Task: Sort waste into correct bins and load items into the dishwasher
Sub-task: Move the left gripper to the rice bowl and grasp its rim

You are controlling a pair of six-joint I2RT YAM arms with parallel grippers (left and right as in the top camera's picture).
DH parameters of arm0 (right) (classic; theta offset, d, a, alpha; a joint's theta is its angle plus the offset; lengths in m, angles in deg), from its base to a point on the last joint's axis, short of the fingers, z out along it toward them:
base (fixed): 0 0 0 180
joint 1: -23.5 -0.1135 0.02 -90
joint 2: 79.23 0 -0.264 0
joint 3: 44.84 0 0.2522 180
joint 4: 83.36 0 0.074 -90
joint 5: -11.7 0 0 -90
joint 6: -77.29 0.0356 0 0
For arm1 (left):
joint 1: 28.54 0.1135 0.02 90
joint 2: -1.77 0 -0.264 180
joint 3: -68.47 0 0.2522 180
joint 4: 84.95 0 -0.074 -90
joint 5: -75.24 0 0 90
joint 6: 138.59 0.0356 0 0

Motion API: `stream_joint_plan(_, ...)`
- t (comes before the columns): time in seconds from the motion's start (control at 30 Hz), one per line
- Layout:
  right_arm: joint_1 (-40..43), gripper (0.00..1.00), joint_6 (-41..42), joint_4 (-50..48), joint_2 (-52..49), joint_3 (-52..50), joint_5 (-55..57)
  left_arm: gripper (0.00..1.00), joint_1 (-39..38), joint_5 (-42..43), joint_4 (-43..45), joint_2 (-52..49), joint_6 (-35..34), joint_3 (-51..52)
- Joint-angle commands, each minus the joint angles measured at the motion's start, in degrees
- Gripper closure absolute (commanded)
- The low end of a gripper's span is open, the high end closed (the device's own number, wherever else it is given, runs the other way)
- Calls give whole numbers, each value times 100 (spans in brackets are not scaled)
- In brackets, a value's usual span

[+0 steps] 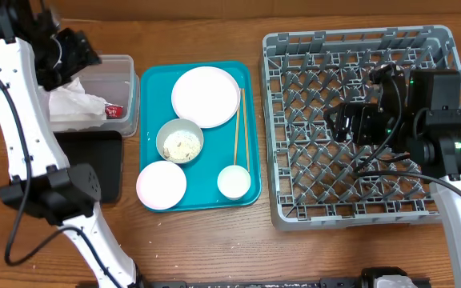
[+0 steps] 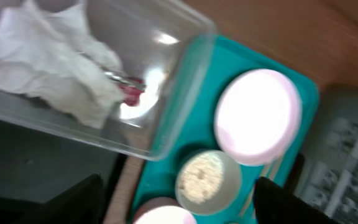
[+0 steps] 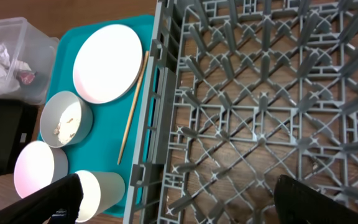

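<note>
The grey-green bowl (image 1: pixel 180 142) is below my left gripper and to its right in the overhead view. I will move across and go down onto the bowl's rim facing the chopsticks.
The clear tub (image 1: pixel 126 92) holds crumpled white napkins (image 1: pixel 70 102) and a red-and-white wrapper (image 1: pixel 113 110). The black tray (image 1: pixel 94 164) lies in front of it. On the teal tray (image 1: pixel 152 104) are the white plate (image 1: pixel 206 96), the grey-green bowl (image 1: pixel 180 142) with rice scraps, the pink bowl (image 1: pixel 161 185), the white cup (image 1: pixel 234 182) and the chopsticks (image 1: pixel 241 128). My left gripper (image 1: pixel 82 54) hangs above the tub, open and empty (image 2: pixel 179 208). My right gripper (image 1: pixel 344 120) hovers over the grey dish rack (image 1: pixel 358 48), open and empty (image 3: pixel 188 202).
The rack's pegs hold nothing in the right wrist view (image 3: pixel 260 93). That view also shows the plate (image 3: pixel 107 62), the cup (image 3: pixel 101 190) and the chopsticks (image 3: pixel 132 106) beside the rack wall. The left wrist view is blurred, with the tub rim (image 2: pixel 166 93) under it.
</note>
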Motion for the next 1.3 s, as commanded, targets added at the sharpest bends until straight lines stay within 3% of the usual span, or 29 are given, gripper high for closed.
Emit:
stream_joint_plan(0.0,-37,0,17,55,15,164,4,16,-409,507,-33,1169,286,201)
stream_joint_plan(0.23,-37,0,17,79,15,164,7,14,-1655,66,-31,3051,299,2774)
stream_joint_plan(0.5,-37,0,15,83,13,164,7,22,-2664,-601,236,3287,273,4828)
stream_joint_plan(0.7,-37,0,15,101,13,164,7,22,-2903,-645,1652,3287,186,6190)
stream_joint_plan(1.03,-37,0,17,122,13,162,7,22,-3123,-643,4741,2857,1150,7897)
stream_joint_plan(1.27,-37,0,17,125,13,162,7,27,-3274,-953,5313,1893,1419,7886)
